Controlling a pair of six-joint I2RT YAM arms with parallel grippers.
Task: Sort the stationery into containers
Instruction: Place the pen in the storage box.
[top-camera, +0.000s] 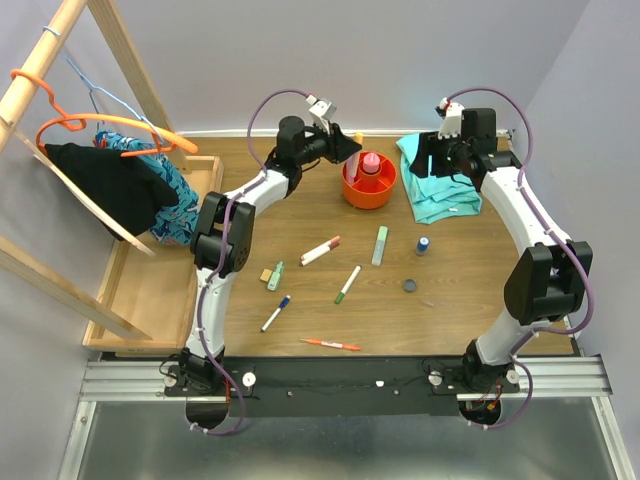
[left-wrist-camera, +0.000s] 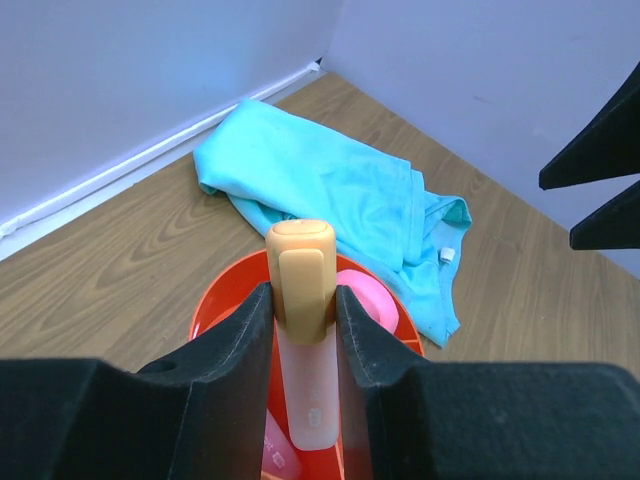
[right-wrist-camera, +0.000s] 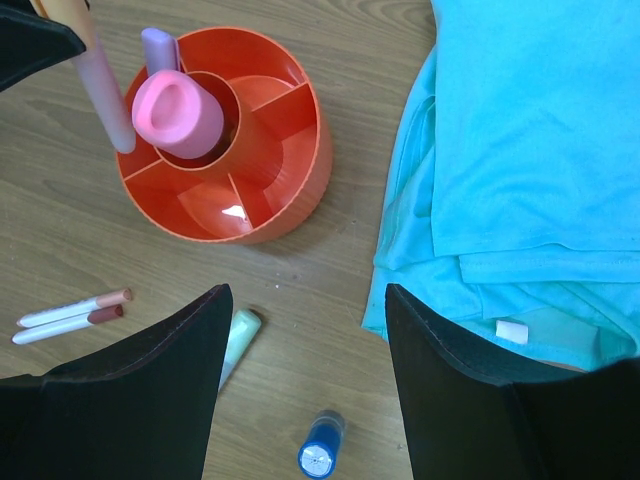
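The tub's outer section (top-camera: 351, 186) (left-wrist-camera: 316, 462) by the purple highlighter is below my left gripper, so my left gripper will next lower the upright pale highlighter into it and let go.
My left gripper (left-wrist-camera: 303, 310) is shut on a pale highlighter (left-wrist-camera: 300, 300) with a tan cap, held upright with its lower end above the orange tub (left-wrist-camera: 215, 300). The tub (right-wrist-camera: 300, 190) holds a pink glue bottle (right-wrist-camera: 175, 110) in its central cup and a purple highlighter (right-wrist-camera: 158, 45). My right gripper (right-wrist-camera: 305, 295) hangs open over the left edge of the cloth, holding nothing. On the table lie red-capped markers (top-camera: 320, 250), a green highlighter (top-camera: 380, 245), a blue-capped bottle (top-camera: 423, 245), a dark disc (top-camera: 409, 286), a green marker (top-camera: 347, 284), a tan eraser (top-camera: 265, 273) and pens (top-camera: 275, 313).
A teal cloth (top-camera: 440, 190) lies crumpled at the back right, next to the tub. A wooden tray (top-camera: 150, 290) sits on the left under a slanted wooden rack with orange hangers (top-camera: 100, 125) and dark clothes. A wall runs close behind.
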